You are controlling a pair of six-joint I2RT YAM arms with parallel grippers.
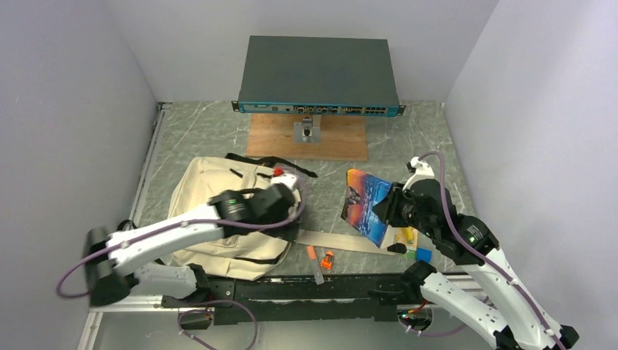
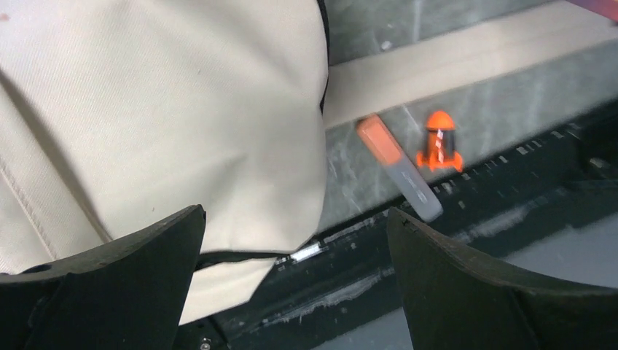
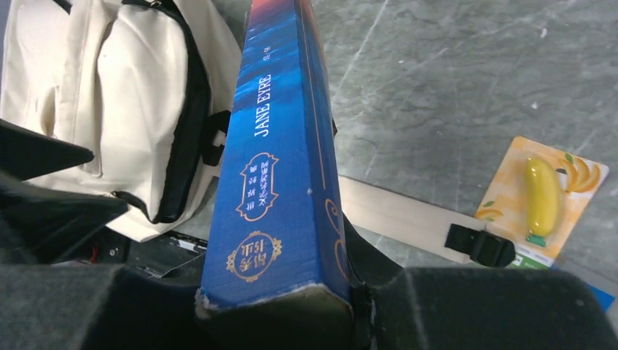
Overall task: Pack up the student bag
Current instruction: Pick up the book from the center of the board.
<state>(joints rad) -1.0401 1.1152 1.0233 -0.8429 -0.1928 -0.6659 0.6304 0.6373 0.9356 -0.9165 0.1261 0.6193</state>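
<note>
My left gripper is going to swing toward the book next and go down onto the bag flap's corner (image 1: 282,255) (image 2: 309,227), because the bag's cream flap lies flat on the side of the bag that faces the book.
The student bag (image 1: 211,193) is a cream canvas backpack with black trim, lying flat at the left of the table. It also shows in the left wrist view (image 2: 160,109) and in the right wrist view (image 3: 109,95). My left gripper (image 1: 288,205) hovers over the bag's right edge, open and empty (image 2: 295,284). My right gripper (image 1: 386,209) is shut on a blue book (image 1: 366,204) titled "Jane Eyre" (image 3: 273,168) and holds it tilted above the table, right of the bag. The gripper shows at the book's near end (image 3: 291,306).
A beige strap (image 1: 342,240) runs from the bag toward the right. An orange-capped marker (image 2: 397,168) and a small orange rocket-shaped thing (image 2: 439,142) lie near the front rail. A banana card (image 3: 543,197) and a black buckle (image 3: 481,246) lie right. A network switch (image 1: 318,73) stands on a wooden board (image 1: 277,138) at the back.
</note>
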